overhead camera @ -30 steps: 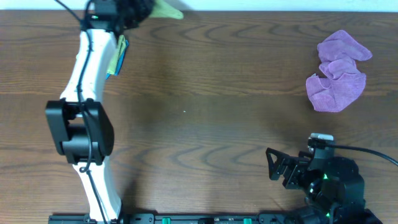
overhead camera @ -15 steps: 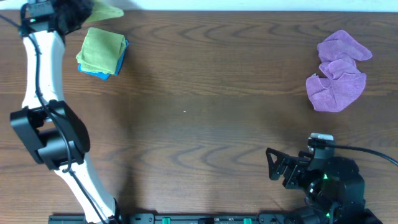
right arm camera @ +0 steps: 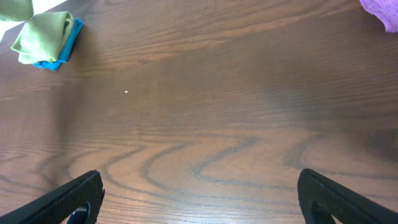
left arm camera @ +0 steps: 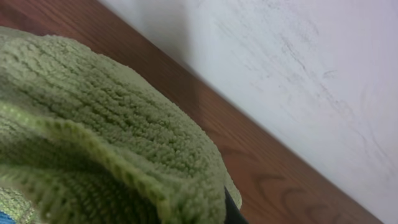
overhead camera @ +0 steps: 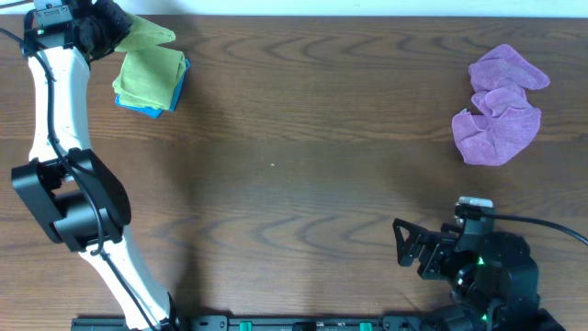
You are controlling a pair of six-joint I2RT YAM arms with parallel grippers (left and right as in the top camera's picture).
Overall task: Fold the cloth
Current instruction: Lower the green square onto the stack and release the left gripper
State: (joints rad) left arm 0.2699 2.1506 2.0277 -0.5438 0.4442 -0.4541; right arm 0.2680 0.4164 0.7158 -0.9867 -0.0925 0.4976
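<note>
My left gripper will next move back over the cloth (overhead camera: pixel 152 74), then release the flap.
A green cloth (overhead camera: pixel 152 74) lies folded on a blue cloth (overhead camera: pixel 147 108) at the table's far left corner. My left gripper (overhead camera: pixel 115 32) is at the back edge beside it, shut on a second green cloth, which fills the left wrist view (left arm camera: pixel 112 137). A crumpled purple cloth (overhead camera: pixel 499 110) lies at the far right. My right gripper (overhead camera: pixel 404 244) is open and empty near the front right, its fingers spread wide over bare wood (right arm camera: pixel 199 199). The right wrist view also shows the green cloth (right arm camera: pixel 43 37) and a corner of the purple cloth (right arm camera: pixel 382 12).
The wooden table (overhead camera: pixel 294 184) has a white wall along its back edge (left arm camera: pixel 311 74). The left arm's white links (overhead camera: pixel 64 138) run down the left side to its base at the front edge.
My left arm swung left to the far left corner, uncovering the folded green cloth. The held green cloth has come down toward the pile. The right arm has not moved.
</note>
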